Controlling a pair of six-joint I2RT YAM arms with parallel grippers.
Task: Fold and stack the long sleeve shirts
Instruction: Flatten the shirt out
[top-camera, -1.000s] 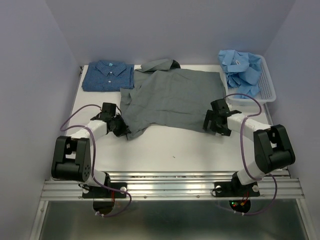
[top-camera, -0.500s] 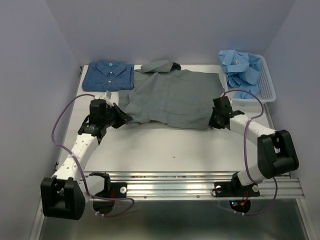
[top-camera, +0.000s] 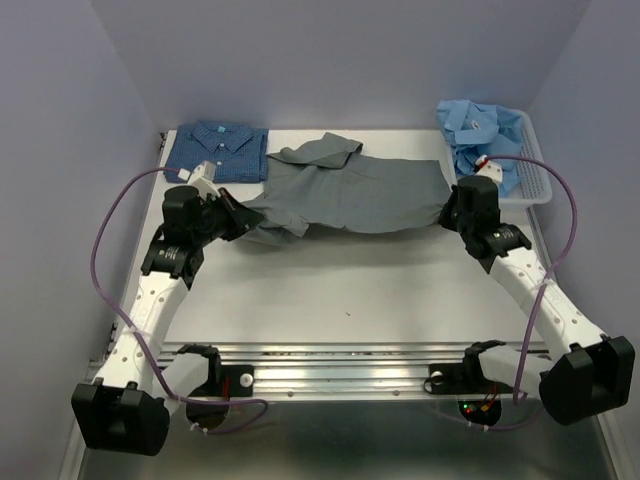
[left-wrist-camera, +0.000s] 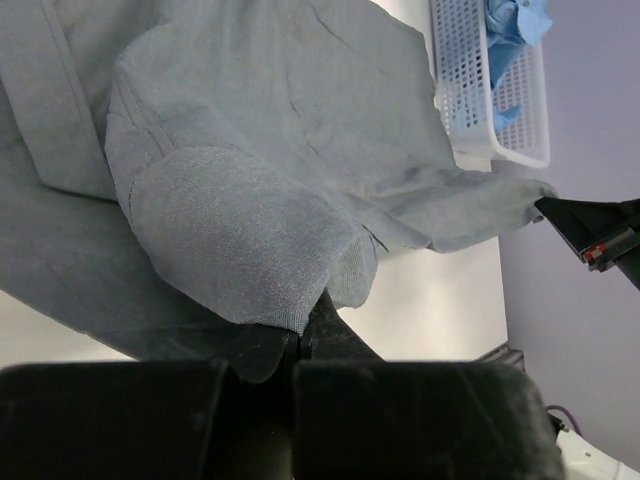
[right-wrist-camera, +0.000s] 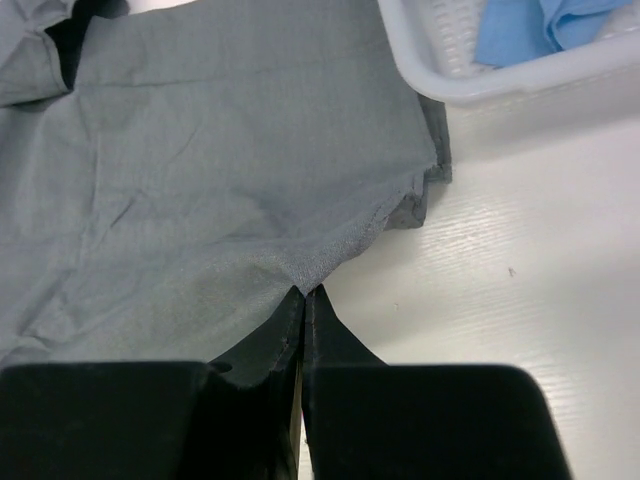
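Observation:
I next need to lift my left gripper, then move it back and down to release the shirt's shoulder end over the bare white table below it, toward the base.
A plain grey long sleeve shirt lies across the back half of the table, its near side lifted at both ends. My left gripper is shut on the near side's shoulder end; in the left wrist view the cloth drapes over its tips. My right gripper is shut on the right corner, pinching the grey edge at its tips. A dark blue patterned shirt lies folded at the back left. Light blue shirts are heaped in the basket.
The white slatted basket stands at the back right, close beside my right gripper; its wall shows in the wrist views. Bare white table lies between the shirt and the arm bases.
My right gripper has shut on the grey shirt's right corner. Both arms have stretched toward the back, carrying the shirt's near side up and back, so the shirt covers a narrower strip.

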